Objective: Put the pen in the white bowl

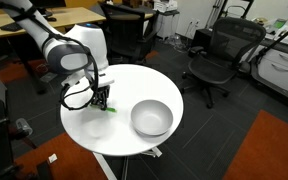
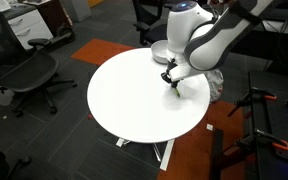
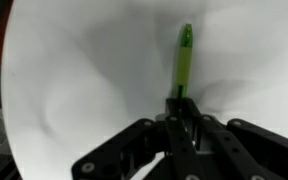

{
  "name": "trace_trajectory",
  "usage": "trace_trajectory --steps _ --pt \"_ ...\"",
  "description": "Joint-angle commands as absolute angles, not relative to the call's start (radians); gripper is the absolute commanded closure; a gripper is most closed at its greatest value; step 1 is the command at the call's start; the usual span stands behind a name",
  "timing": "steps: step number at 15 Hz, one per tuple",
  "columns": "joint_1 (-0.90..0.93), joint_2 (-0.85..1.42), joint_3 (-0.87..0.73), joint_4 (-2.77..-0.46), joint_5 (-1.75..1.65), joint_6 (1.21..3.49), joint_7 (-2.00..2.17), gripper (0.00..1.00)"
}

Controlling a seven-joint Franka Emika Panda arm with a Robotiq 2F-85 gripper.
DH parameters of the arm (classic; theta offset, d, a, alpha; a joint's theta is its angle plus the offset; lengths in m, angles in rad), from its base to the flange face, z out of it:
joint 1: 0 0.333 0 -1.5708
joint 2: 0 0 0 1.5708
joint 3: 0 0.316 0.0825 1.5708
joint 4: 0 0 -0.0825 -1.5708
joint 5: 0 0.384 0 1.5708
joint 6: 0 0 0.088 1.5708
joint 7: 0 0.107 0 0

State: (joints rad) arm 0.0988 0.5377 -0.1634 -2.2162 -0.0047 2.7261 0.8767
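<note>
I should raise my gripper next from low over the tabletop and move it above the open middle of the white bowl to release the pen (image 1: 110, 108), because the raised rim blocks the low path.
The bright green pen (image 3: 184, 62) sticks out from between my gripper's (image 3: 181, 108) fingers in the wrist view; the fingers are shut on its near end. In an exterior view the gripper (image 1: 103, 100) is low over the round white table (image 1: 84, 120), to the left of the white bowl (image 1: 151, 118), with a bit of green pen (image 1: 110, 108) at its tip. In the other exterior view the gripper (image 2: 171, 80) is near the table's far right side, and the bowl (image 2: 157, 50) is mostly hidden behind the arm.
Black office chairs (image 1: 216, 52) stand around the table, one more at the left (image 2: 24, 70). Desks are at the back (image 1: 44, 25). A black bench with orange clamps (image 2: 254, 110) stands at the right of the table in the other exterior view. The table's rim (image 2: 124, 135) is near the gripper.
</note>
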Motion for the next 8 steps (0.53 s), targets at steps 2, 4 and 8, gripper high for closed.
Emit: trace_trajectory --steps 2,4,8 --pt "0.167 0.46 -0.244 -2.223 -0.052 2.777 0.879 0.97" --pt "0.194 0.428 -0.297 -2.209 -0.103 2.768 0.883 0.97" --pt "0.195 0.388 -0.377 -2.155 -0.189 2.73 0.896 0.97"
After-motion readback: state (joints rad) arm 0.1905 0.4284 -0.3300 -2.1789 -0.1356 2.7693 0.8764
